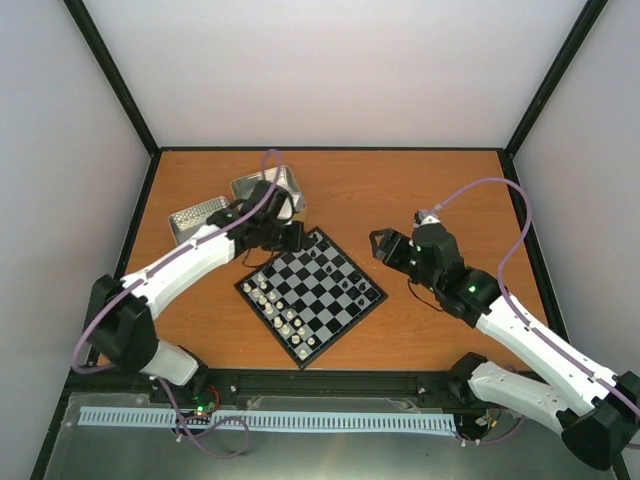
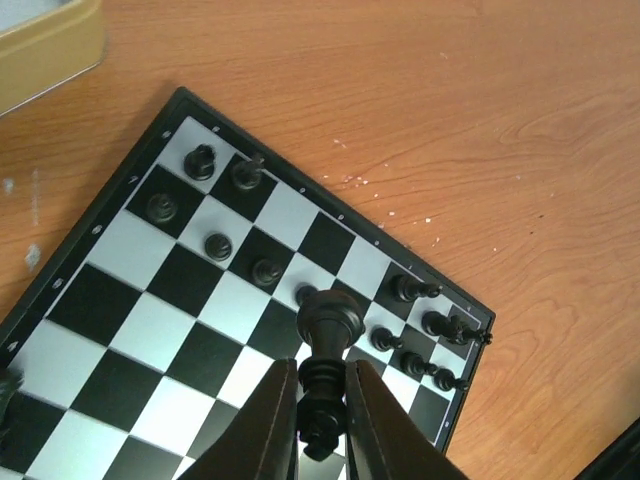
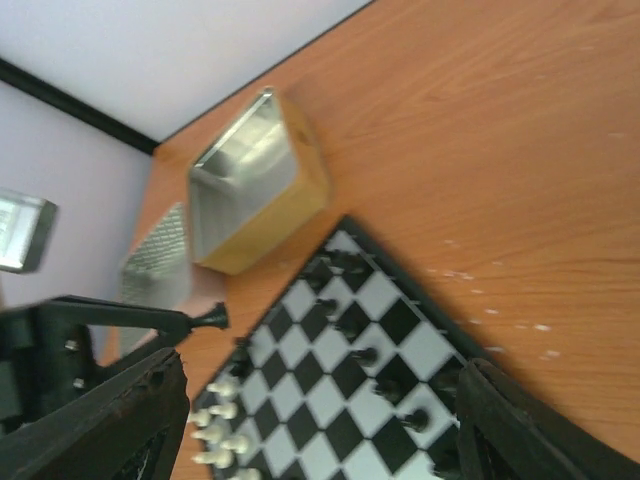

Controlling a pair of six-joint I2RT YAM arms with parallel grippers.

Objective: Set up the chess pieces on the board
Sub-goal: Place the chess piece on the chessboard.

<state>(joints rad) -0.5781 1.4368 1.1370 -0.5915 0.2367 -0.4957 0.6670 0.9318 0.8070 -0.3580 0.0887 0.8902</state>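
The back row's empty dark square is below my left gripper and to its right in the top view. My left gripper will next carry the black piece there, lower it and let go.
The board (image 1: pixel 322 300) lies turned like a diamond at the table's middle. White chess pieces (image 1: pixel 277 308) stand in rows along its near-left edge, and black ones (image 1: pixel 347 277) along its far-right edge. My left gripper (image 2: pixel 322 372) is shut on a black chess piece (image 2: pixel 330 322), held above the board (image 2: pixel 130 300) near the black rows (image 2: pixel 215 245). From above, the left gripper (image 1: pixel 292 238) hangs over the board's far-left corner. My right gripper (image 1: pixel 382 243) hovers off the board's right corner. Its fingers (image 3: pixel 130 420) are spread wide, and the right gripper (image 3: pixel 325 360) is open with nothing between them.
Two silver tins sit behind the left arm: a deeper tin (image 1: pixel 270 188) at the back and a flat textured tin (image 1: pixel 195 218) beside it. The deeper tin (image 3: pixel 255 185) also shows beyond the board in the right wrist view. Black frame posts and white walls bound the wooden table.
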